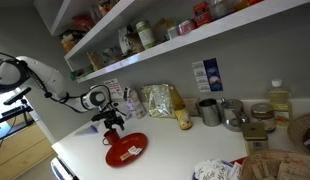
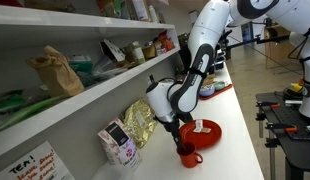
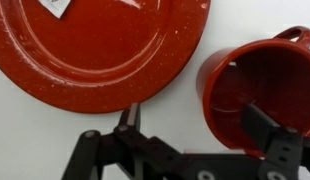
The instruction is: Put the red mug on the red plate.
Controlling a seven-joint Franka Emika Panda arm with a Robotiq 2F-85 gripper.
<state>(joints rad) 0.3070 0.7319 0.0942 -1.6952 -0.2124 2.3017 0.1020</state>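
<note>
My gripper should stay low next and close its fingers on the mug's plate-side rim point(image 3: 207, 95), which stands between them, since one finger is already inside the mug.
The red plate point(image 3: 100, 45) lies on the white counter, with a small pale scrap point(image 3: 55, 7) on it. It also shows in both exterior views point(image 1: 128, 151) point(image 2: 204, 131). The red mug point(image 3: 257, 80) stands upright on the counter just beside the plate, handle pointing away; it also shows in an exterior view point(image 2: 188, 158). My gripper point(image 3: 195, 122) is open and low over the mug. One finger is inside the mug and the other is outside, between mug and plate. In an exterior view the gripper point(image 1: 113, 126) hides part of the mug.
Grey metal cups point(image 1: 209, 110) point(image 1: 233, 114), a snack bag point(image 1: 160, 100), a box point(image 2: 119, 142) and a bottle point(image 1: 280, 100) stand along the back wall. Stocked shelves point(image 1: 145, 40) hang above. The counter edge point(image 1: 75, 160) is near the plate.
</note>
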